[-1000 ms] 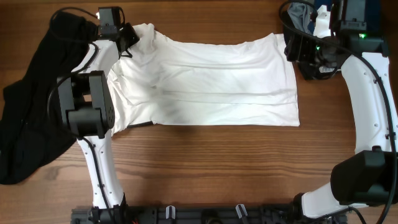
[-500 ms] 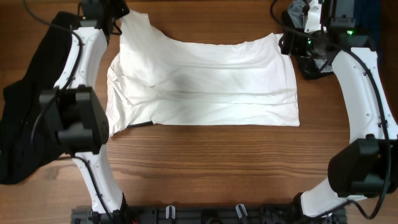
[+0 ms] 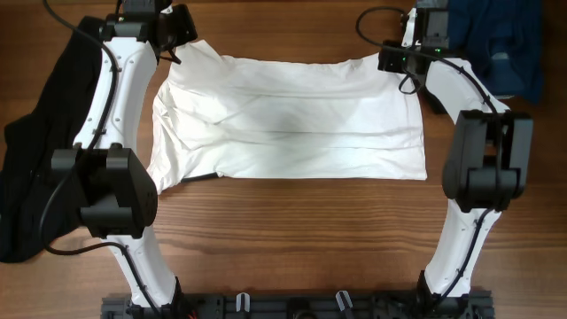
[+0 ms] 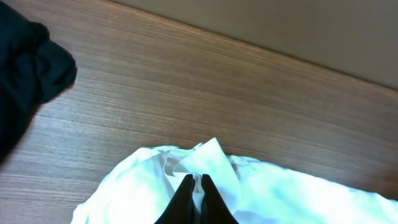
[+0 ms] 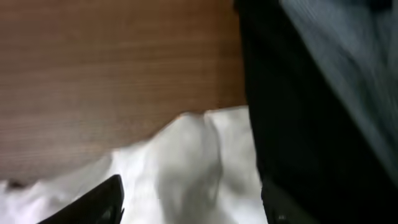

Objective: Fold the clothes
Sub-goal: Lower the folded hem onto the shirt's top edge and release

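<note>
My left gripper carries the white fold back next and releases it over the shirt's near edge (image 3: 200,168), since that edge lies back from the gripper.
The white T-shirt (image 3: 292,124) lies spread flat across the middle of the table, with no print showing. My left gripper (image 3: 186,39) is at the shirt's far left corner. In the left wrist view it (image 4: 196,184) is shut on a fold of the white fabric (image 4: 273,193). My right gripper (image 3: 388,60) is at the shirt's far right corner. In the right wrist view its fingers (image 5: 193,199) are spread wide open with white fabric (image 5: 186,155) between them. The limp black garment (image 3: 35,168) lies heaped at the left edge and also shows in the left wrist view (image 4: 25,68).
A blue garment (image 3: 500,44) lies bunched at the far right corner of the wooden table (image 3: 292,230). A dark blurred mass (image 5: 311,124) fills the right side of the right wrist view. Both arm bases stand at the near edge.
My left gripper has lifted the shirt's far left corner above the table. My right gripper has moved left from the far right corner onto the shirt's far right corner.
</note>
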